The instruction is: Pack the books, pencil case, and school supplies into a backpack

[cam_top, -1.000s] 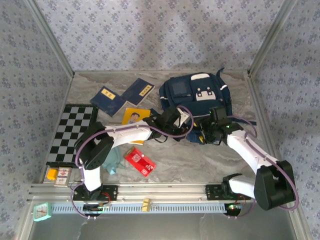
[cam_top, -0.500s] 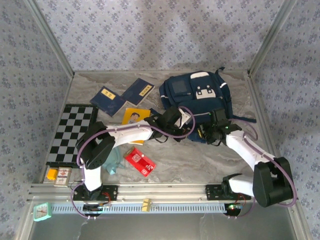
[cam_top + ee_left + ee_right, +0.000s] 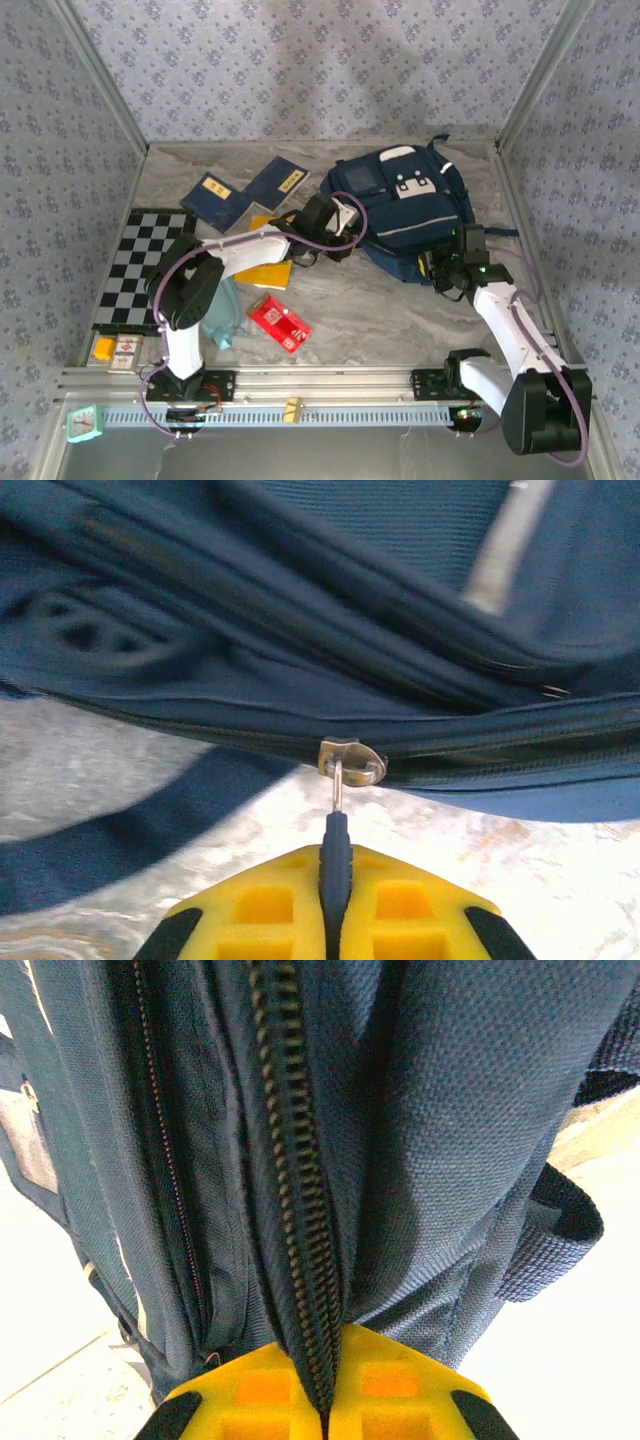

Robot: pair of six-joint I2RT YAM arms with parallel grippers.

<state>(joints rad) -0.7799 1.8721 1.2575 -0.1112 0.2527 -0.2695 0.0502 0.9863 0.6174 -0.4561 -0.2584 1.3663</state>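
Next, my left gripper draws the dark pull (image 3: 336, 845) outward along the backpack's closed zipper line (image 3: 200, 726), then releases it. The line is still shut past the metal slider.
The navy backpack (image 3: 405, 205) lies at the back right of the table. My left gripper (image 3: 345, 222) sits at its left edge, shut on the dark zipper pull (image 3: 336, 845), with the zipper open behind its metal slider (image 3: 352, 761). At the bag's near right corner, my right gripper (image 3: 442, 268) is shut on the backpack's zipper edge (image 3: 305, 1290). Two navy books (image 3: 215, 198) (image 3: 278, 180) lie at the back left. The yellow book (image 3: 264, 273) is partly under my left arm. The teal pencil case (image 3: 222, 318) and red packet (image 3: 279, 322) lie near the left arm's base.
A checkerboard (image 3: 145, 265) covers the left side of the table. A small orange item (image 3: 103, 348) and a card sit at its near end. A teal clock (image 3: 85, 423) rests on the front rail. Walls close in on the back and both sides.
The right gripper has shut on the backpack's zipper edge and pulled right and nearer. The left gripper moved left and back with the zipper pull. The backpack shifted and stretched between them.
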